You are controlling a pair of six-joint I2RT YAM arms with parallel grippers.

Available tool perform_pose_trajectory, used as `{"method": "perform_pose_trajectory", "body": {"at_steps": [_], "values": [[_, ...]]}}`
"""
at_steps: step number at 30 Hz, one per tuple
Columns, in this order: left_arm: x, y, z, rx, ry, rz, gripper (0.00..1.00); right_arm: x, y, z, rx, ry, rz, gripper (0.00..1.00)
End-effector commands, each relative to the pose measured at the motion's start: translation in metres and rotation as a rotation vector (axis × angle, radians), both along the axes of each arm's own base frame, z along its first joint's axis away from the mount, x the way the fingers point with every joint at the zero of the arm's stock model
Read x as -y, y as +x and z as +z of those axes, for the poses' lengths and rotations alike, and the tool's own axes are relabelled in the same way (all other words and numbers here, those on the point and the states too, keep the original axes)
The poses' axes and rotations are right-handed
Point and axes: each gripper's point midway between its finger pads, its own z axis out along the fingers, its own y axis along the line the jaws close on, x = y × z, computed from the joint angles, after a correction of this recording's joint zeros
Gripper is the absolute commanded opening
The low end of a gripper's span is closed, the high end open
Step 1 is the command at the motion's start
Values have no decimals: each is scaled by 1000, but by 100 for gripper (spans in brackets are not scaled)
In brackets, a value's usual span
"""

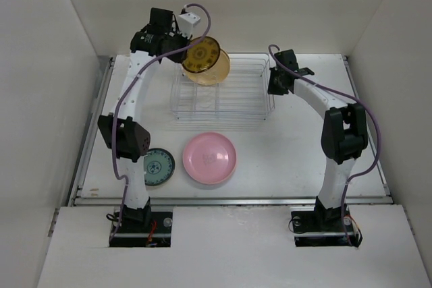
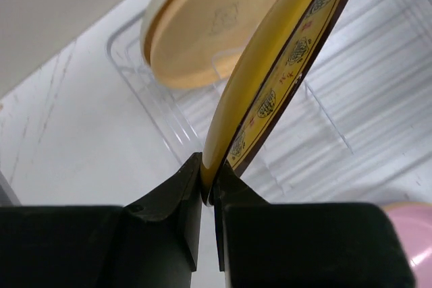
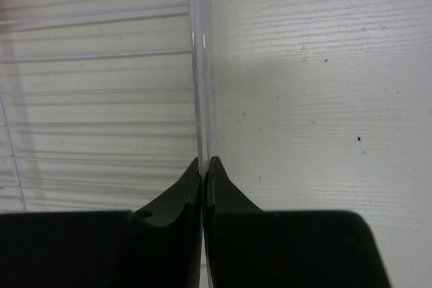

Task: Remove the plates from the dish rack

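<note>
The teal patterned plate (image 1: 158, 165) lies flat and uncovered, so I will move my left gripper back from the rack (image 1: 226, 96) and down to release the yellow plate onto it.
My left gripper (image 1: 187, 46) (image 2: 208, 181) is shut on the rim of a yellow plate with a brown patterned face (image 1: 203, 54) (image 2: 277, 79). It holds the plate on edge above the back left of the silver wire dish rack (image 1: 226, 96) (image 2: 337, 106). A tan-yellow plate (image 1: 217, 71) (image 2: 202, 28) still leans in the rack just behind it. A pink plate (image 1: 210, 158) (image 2: 413, 234) and a teal patterned plate (image 1: 158, 165) lie flat on the table in front of the rack. My right gripper (image 1: 275, 88) (image 3: 204, 164) is shut on the rack's right rim wire (image 3: 198, 65).
White walls enclose the table on the left, back and right. The table's front edge (image 1: 229, 200) runs just behind the arm bases. The left arm's elbow (image 1: 125, 136) hangs beside the teal plate.
</note>
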Motion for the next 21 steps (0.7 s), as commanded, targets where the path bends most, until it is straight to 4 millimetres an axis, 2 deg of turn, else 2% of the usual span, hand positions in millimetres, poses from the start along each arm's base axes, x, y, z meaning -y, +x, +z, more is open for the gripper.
{"method": "perform_pose_trajectory", "body": {"at_steps": [1, 2, 3, 4, 5, 6, 7, 8, 9, 11, 12, 13, 15, 16, 19, 21], "values": [[-21, -68, 52, -60, -19, 53, 0, -3, 12, 20, 71, 46, -39, 0], [-36, -90, 47, -136, 1, 78, 0, -4, 14, 28, 88, 51, -39, 0], [-46, -103, 46, -171, 9, 93, 0, -6, 13, 35, 98, 62, -31, 1], [-67, -132, 40, -254, 41, 114, 0, -4, 13, 42, 107, 58, -37, 31], [-75, -132, 43, -235, 59, 107, 0, -4, 13, 42, 107, 58, -37, 31], [-89, -165, 27, -373, 118, 99, 0, -1, 13, 50, 119, 47, -50, 60], [-101, -184, 18, -453, 164, 87, 0, 1, 14, 50, 121, 38, -58, 76], [-112, -199, 16, -499, 191, 96, 0, 7, 14, 59, 139, 20, -81, 80], [-134, -217, -13, -627, 237, 142, 0, 10, 16, 68, 162, 13, -94, 83], [-148, -245, -24, -679, 266, 110, 0, 16, 18, 87, 206, 1, -120, 86], [-156, -262, -44, -769, 276, 98, 0, 13, 19, 101, 242, -5, -110, 86], [-160, -270, -52, -793, 313, 42, 0, 13, 21, 104, 252, -13, -100, 86], [-166, -289, -65, -846, 363, -30, 0, -8, 22, 121, 291, 12, -36, 86], [-168, -307, -83, -929, 384, -80, 0, -15, 22, 126, 301, 17, -11, 86], [-174, -330, -105, -1037, 425, -193, 0, -33, 24, 144, 344, 20, 32, 86], [-177, -331, -110, -1062, 442, -219, 0, -39, 26, 149, 351, 41, 53, 86]]}}
